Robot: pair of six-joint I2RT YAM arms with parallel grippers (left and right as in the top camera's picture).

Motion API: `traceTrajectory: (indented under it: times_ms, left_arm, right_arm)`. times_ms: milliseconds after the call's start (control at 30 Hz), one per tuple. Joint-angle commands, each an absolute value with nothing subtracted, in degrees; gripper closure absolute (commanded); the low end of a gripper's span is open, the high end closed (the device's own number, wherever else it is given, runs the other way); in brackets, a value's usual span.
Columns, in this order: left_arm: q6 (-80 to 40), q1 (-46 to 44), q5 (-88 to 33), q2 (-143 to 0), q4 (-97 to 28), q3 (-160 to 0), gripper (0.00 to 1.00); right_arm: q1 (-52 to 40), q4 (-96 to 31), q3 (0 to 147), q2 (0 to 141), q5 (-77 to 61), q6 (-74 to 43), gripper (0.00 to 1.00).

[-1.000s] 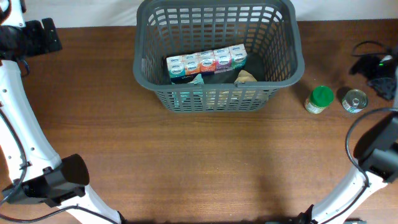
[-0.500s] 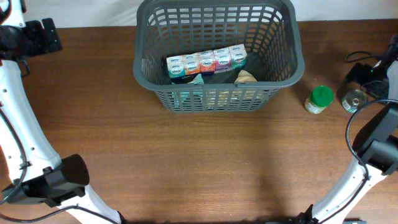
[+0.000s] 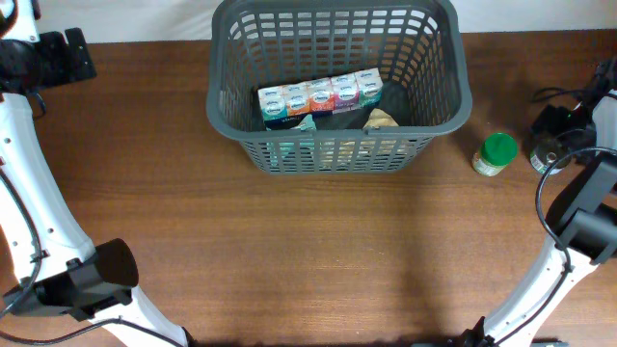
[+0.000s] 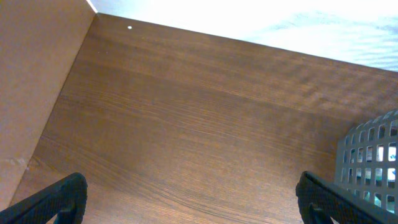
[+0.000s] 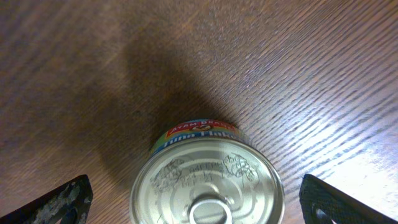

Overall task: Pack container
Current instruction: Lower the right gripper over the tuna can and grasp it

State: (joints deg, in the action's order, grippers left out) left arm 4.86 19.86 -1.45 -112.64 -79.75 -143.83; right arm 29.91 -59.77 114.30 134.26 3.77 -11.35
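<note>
My right gripper will next lower its open fingers past the rim of the silver pull-tab can (image 3: 548, 158) (image 5: 208, 180) below and close on its sides, as the lid is centred between them.
The dark grey container (image 3: 436, 137) stands at the back middle of the table. Inside lie a row of small colourful cartons (image 3: 320, 98) and a tan packet (image 3: 382, 119). A silver pull-tab can (image 5: 208, 180) stands upright on the wood, right below my right gripper (image 5: 199, 208). The gripper is open and its fingers (image 5: 56, 202) straddle the can without touching it. In the overhead view my right gripper (image 3: 554, 135) hides most of the can. My left gripper (image 3: 67, 55) is open and empty at the far left back, with the container's corner (image 4: 373, 155) to its right.
A small jar with a green lid (image 3: 496, 154) stands between the container and the can. Black cables (image 3: 564, 94) lie by the right edge. The table's left edge and a brown wall (image 4: 31, 81) are close to the left gripper.
My right gripper has moved down over the can, now covering it in the overhead view. The left arm has not moved.
</note>
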Motion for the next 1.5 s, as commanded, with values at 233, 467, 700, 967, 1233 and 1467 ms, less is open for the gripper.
traceTrajectory:
  times_ms: [233, 467, 700, 967, 1233, 1467]
  left_arm:
    - [4.3, 20.1, -1.7, -112.9, -79.8, -143.6, 0.01]
    - [4.3, 20.1, -1.7, -112.9, -79.8, -143.6, 0.01]
    - [4.3, 20.1, -1.7, -112.9, -79.8, -143.6, 0.01]
    - [4.3, 20.1, -1.7, -112.9, -79.8, -143.6, 0.01]
    - [4.3, 20.1, -1.7, -112.9, -79.8, -143.6, 0.01]
    - [4.3, 20.1, -1.7, -112.9, -79.8, -143.6, 0.01]
  right_arm:
    - [30.7, -61.3, 114.4, 136.4, 3.3, -15.2, 0.01]
    - [31.2, -61.3, 114.4, 136.5, 3.2, -16.0, 0.01]
    - [31.2, -61.1, 114.4, 138.6, 2.8, -16.6, 0.01]
    - [31.2, -61.0, 114.4, 139.9, 2.8, -16.8, 0.01]
    - [31.2, -60.2, 114.4, 139.9, 2.8, -16.8, 0.01]
    - [31.2, -60.2, 114.4, 139.9, 2.8, -16.8, 0.1]
